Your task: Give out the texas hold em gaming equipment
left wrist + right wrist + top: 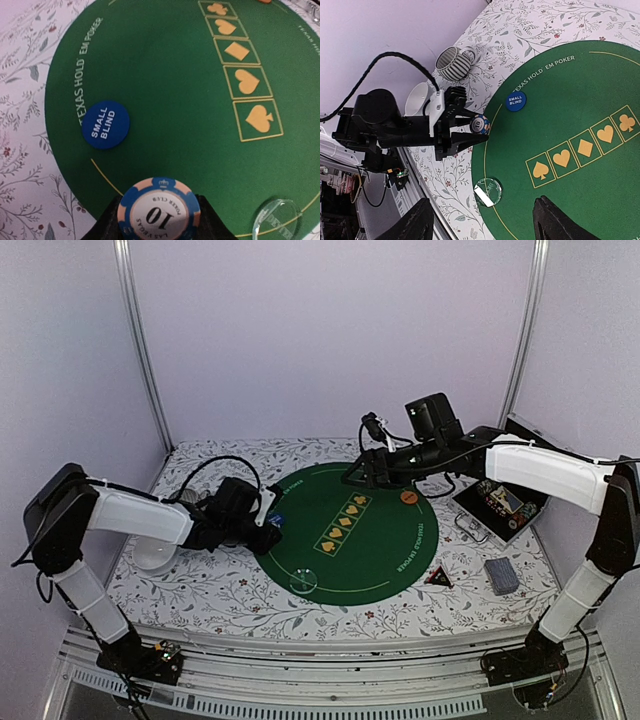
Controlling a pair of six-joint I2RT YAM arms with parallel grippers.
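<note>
My left gripper holds the chip and should next lower it onto the green mat beside the blue small-blind button and release it, because the mat is bare for the chip there.
My left gripper is shut on a blue-and-peach poker chip marked 10 and holds it over the left edge of the green poker mat. From the right wrist view the same chip sits between those black fingers. A blue small-blind button lies on the mat just ahead of it. An orange button lies at the mat's far right. My right gripper hangs open over the mat's far side, its jaws wide apart with nothing between them. A grey-blue deck of cards lies to the right of the mat.
A clear round disc rests on the mat's near left line. The striped mug and white bowl stand left of the mat. An open case with chips sits at the right, and a small dark triangle lies by the mat's edge.
</note>
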